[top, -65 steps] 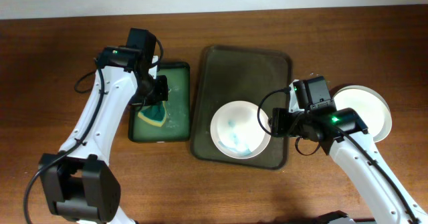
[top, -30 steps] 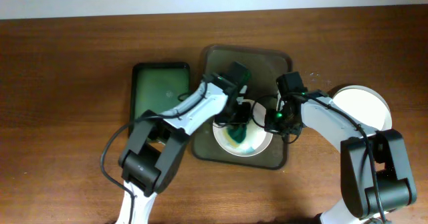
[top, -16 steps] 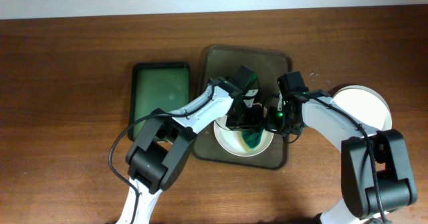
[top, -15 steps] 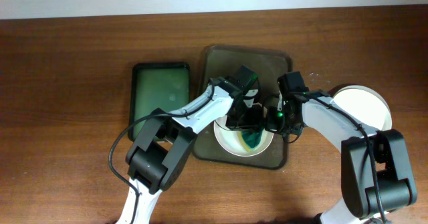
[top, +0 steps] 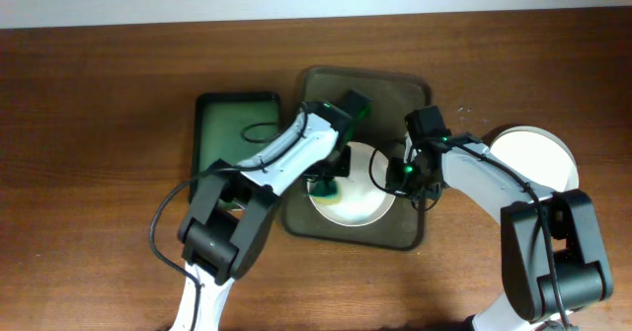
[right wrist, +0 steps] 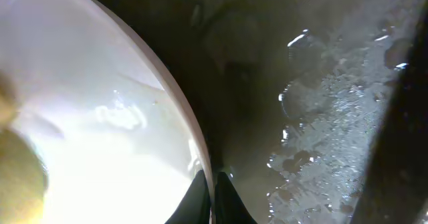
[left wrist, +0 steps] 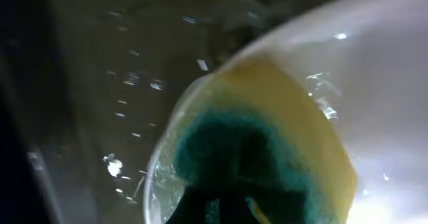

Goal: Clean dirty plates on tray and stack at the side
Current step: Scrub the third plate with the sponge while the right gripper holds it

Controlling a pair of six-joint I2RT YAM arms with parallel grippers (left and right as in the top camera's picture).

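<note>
The plate's surface is white around the sponge, so my left gripper needs to lift the sponge off the plate next, then carry it onto the dark green tray (top: pixel 234 133).
A white plate (top: pixel 361 188) sits on the dark wet tray (top: pixel 410 99). My left gripper (top: pixel 330 173) is shut on a green and yellow sponge (top: pixel 326 187) pressed onto the plate's left side. In the left wrist view the sponge (left wrist: pixel 267 150) covers the plate's (left wrist: pixel 374 63) inner surface near its rim. My right gripper (top: pixel 403 176) is shut on the plate's right rim; the right wrist view shows both fingers (right wrist: pixel 198 200) pinching the rim of the plate (right wrist: pixel 87 117). Another white plate (top: pixel 538 158) lies on the table at the right.
A dark green tray (top: pixel 233 133) lies left of the main tray, partly under my left arm. Water drops glisten on the main tray's floor (right wrist: pixel 334 117). Bare wooden table (top: pixel 89 173) surrounds everything.
My left gripper has dragged the sponge from the plate's centre-right across to its left side. The blue-green smear on the plate is gone. The right gripper keeps its hold on the rim.
</note>
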